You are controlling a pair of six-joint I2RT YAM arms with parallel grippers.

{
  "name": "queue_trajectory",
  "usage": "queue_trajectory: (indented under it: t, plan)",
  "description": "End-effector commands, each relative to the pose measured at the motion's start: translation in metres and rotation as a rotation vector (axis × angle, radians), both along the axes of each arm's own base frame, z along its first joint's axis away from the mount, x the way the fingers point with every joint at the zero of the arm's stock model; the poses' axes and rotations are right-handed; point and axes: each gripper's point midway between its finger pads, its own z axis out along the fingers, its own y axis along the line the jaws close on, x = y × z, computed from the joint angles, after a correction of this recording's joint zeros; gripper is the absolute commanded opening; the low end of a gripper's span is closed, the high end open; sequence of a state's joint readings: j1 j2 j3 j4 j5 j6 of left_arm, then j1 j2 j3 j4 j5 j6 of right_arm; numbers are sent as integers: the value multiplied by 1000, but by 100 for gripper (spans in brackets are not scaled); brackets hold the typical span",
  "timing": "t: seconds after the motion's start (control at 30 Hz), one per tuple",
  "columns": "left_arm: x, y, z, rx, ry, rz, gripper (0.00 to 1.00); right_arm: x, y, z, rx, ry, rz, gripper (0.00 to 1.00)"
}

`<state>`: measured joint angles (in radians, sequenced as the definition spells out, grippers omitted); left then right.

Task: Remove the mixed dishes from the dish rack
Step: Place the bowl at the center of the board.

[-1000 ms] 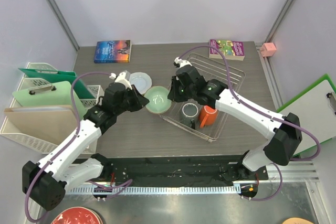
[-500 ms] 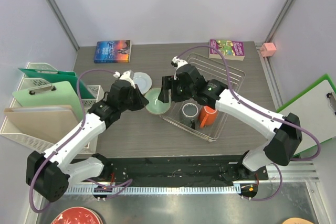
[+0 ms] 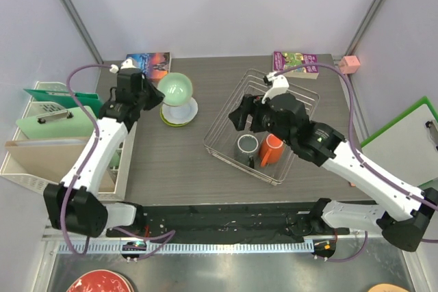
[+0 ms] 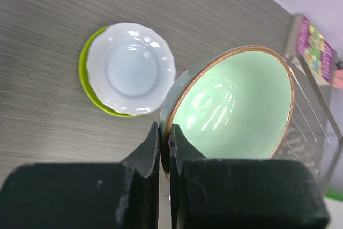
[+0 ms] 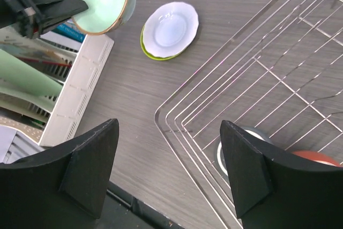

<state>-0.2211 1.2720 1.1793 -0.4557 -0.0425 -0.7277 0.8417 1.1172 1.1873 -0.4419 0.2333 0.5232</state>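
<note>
The light grey plate is empty below the bowl, so my left gripper should next go down until the bowl rests in the plate's hollow [image 3: 180, 111] [image 4: 132, 69] and let go of the bowl's rim.
My left gripper [image 3: 159, 94] [image 4: 165, 132] is shut on the rim of the pale mint-green bowl [image 3: 176, 87] [image 4: 236, 105], held tilted in the air above the table's left part. Below it a light grey plate [image 3: 181, 109] [image 4: 131, 68] lies on a small lime-green plate [image 4: 84, 64] on the table. The silver wire dish rack [image 3: 226, 120] [image 5: 257, 63] holds a grey metallic mug [image 3: 246, 146] [image 5: 252, 131] and an orange mug [image 3: 272, 150] [image 5: 316, 156]. My right gripper [image 3: 241, 115] [image 5: 169, 132] hangs open and empty over the rack's left corner.
White slotted file trays [image 3: 41, 148] [image 5: 80, 89] with clipboards stand along the left edge. One book [image 3: 146, 66] lies at the back left, another book [image 3: 295, 63] at the rack's far corner. A green-edged clipboard [image 3: 410, 135] leans at the right.
My right gripper has opened, let go of the bowl and drawn back over the rack. My left arm has carried the bowl left and toward the back, above the stacked plates.
</note>
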Motion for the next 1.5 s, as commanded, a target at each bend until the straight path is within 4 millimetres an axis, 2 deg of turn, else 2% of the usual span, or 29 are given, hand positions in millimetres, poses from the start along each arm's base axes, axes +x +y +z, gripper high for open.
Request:
queue_trajectory:
  t: [0.0, 0.03, 0.17, 0.37, 0.4, 0.43, 0.73, 0.87, 1.07, 1.17, 1.2, 1.27, 1.3, 1.37, 1.4, 1.47]
  plan:
    - [27, 8, -9, -56, 34, 60, 0, 5, -14, -9, -28, -42, -56, 81]
    - [33, 9, -22, -65, 64, 75, 0, 4, -15, -12, -33, -38, -54, 81]
    - [51, 13, -44, -84, 92, 99, 0, 0, -19, -24, -46, -27, -54, 81]
    - [71, 25, -63, -76, 106, 128, 0, -6, -26, -31, -43, -23, -61, 80]
    - [74, 29, -73, -75, 123, 138, 0, -6, -27, -31, -41, -23, -63, 81]
    - [76, 25, -78, -89, 137, 117, 0, -7, -27, -34, -44, -17, -62, 80]
    - [94, 27, -127, -164, 206, 113, 0, -9, -25, -46, -41, 17, -55, 80]
    - [97, 25, -135, -184, 216, 109, 0, -9, -25, -49, -46, 22, -57, 80]
    - [99, 27, -139, -160, 223, 106, 0, -7, -26, -57, -68, 30, -68, 80]
    - [96, 27, -137, -150, 234, 99, 11, -6, -25, -63, -81, 40, -68, 80]
    - [96, 27, -133, -150, 229, 98, 24, -6, -25, -64, -85, 41, -67, 80]
    - [92, 31, -130, -137, 234, 111, 35, -5, -26, -64, -88, 40, -72, 80]
    - [91, 32, -120, -131, 218, 115, 44, -5, -26, -65, -89, 41, -73, 80]
    - [88, 39, -110, -110, 203, 142, 50, -5, -27, -63, -90, 34, -76, 80]
    - [84, 41, -97, -106, 183, 148, 54, -5, -28, -64, -94, 33, -79, 80]
    - [80, 43, -82, -105, 156, 159, 57, -3, -32, -65, -109, 25, -100, 80]
